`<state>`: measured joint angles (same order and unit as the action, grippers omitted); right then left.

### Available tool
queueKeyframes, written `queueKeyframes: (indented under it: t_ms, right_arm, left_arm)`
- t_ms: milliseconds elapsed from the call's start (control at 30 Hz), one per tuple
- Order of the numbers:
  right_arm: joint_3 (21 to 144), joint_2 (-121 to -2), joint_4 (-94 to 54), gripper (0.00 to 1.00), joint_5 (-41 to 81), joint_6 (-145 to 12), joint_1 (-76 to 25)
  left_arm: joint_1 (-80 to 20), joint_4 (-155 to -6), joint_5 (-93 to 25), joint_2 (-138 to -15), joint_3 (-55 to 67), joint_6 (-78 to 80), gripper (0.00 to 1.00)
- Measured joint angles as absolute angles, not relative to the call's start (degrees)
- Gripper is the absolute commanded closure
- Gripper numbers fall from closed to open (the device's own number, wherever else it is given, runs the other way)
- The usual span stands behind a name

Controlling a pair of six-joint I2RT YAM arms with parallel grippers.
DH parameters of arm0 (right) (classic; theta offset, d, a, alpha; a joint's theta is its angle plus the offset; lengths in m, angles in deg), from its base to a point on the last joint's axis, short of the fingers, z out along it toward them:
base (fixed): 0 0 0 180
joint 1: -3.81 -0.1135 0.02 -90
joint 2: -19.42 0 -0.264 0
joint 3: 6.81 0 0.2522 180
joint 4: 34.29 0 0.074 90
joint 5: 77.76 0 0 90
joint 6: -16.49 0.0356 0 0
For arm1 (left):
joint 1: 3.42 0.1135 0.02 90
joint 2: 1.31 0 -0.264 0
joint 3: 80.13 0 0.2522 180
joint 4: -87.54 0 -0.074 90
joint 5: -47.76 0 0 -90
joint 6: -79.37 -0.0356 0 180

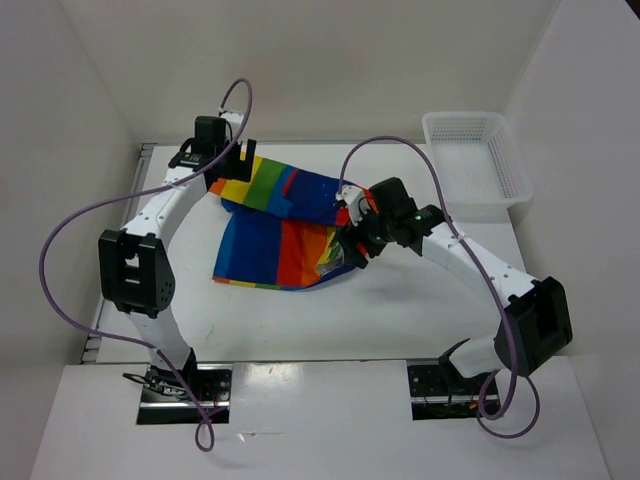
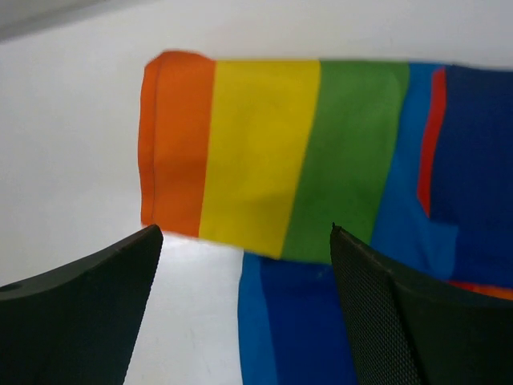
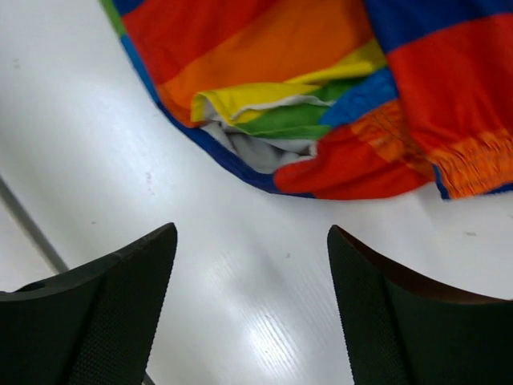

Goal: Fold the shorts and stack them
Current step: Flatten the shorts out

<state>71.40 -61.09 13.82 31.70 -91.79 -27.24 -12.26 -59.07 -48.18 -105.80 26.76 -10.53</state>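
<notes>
The left gripper moves back past the orange stripe and down next onto the near blue corner of the shorts, which lies uncovered on the tabletop.
The rainbow-striped shorts (image 1: 280, 225) lie partly folded in the middle of the white table, one leg laid across the top. My left gripper (image 1: 232, 160) is open and empty above the shorts' far left corner; its wrist view shows the orange, yellow and green stripes (image 2: 264, 152) just ahead of the jaws. My right gripper (image 1: 352, 245) is open and empty at the shorts' right edge; its wrist view shows the bunched waistband and white lining (image 3: 280, 132) a little beyond the jaws, with bare table between the fingers.
A white mesh basket (image 1: 478, 160) stands at the back right of the table. White walls enclose the table at back and sides. Purple cables loop from both arms.
</notes>
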Motion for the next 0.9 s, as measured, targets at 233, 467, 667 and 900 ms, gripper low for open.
queueKeyframes:
  t_ms: [233, 467, 667, 900]
  right_arm:
    - [70.6, -63.4, 7.7, 0.21, 23.9, -83.1, -26.5]
    - [72.2, -69.7, 2.7, 0.24, 13.7, -72.9, -26.6]
    - [74.5, -75.5, 1.3, 0.27, 8.9, -68.6, -27.7]
    - [78.1, -80.1, 0.4, 0.31, 5.1, -65.7, -29.3]
  left_arm:
    - [-13.6, -50.1, -46.9, -91.9, 9.7, -10.5, 0.08]
    - [-11.9, -43.2, -43.2, -90.2, -7.1, -10.5, 0.09]
    - [-11.2, -43.4, -43.1, -90.3, -10.0, -10.4, 0.05]
    - [-11.4, -44.4, -43.6, -96.7, -11.2, -10.2, 0.14]
